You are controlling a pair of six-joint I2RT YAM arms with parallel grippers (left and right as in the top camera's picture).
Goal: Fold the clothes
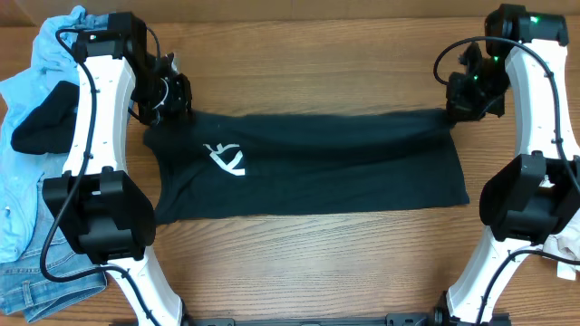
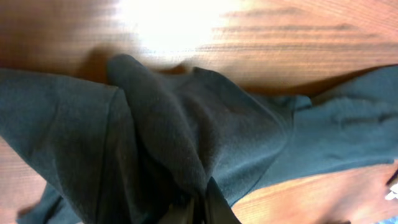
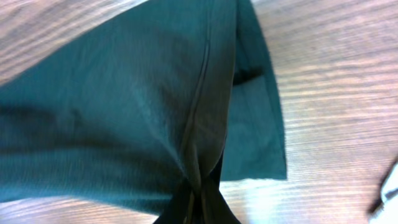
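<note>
The left gripper carries the shirt's far corner back past the white logo (image 1: 227,159) and releases it there next, as the shirt's uncovered near edge (image 1: 207,207) lies back from it.
A black T-shirt (image 1: 308,167) with a white logo (image 1: 227,159) lies spread across the middle of the wooden table, folded lengthwise. My left gripper (image 1: 168,101) is shut on the shirt's far left corner; in the left wrist view the dark cloth (image 2: 186,137) bunches up into the jaws (image 2: 198,208). My right gripper (image 1: 467,101) is shut on the shirt's far right corner; in the right wrist view the cloth (image 3: 137,106) is drawn into a ridge running down into the jaws (image 3: 198,202). The far edge hangs taut between the two grippers.
A pile of clothes lies at the table's left edge: a light blue garment (image 1: 23,163), a black item (image 1: 45,122) on it and denim (image 1: 36,281) near the front. A white object (image 1: 566,244) sits at the right edge.
</note>
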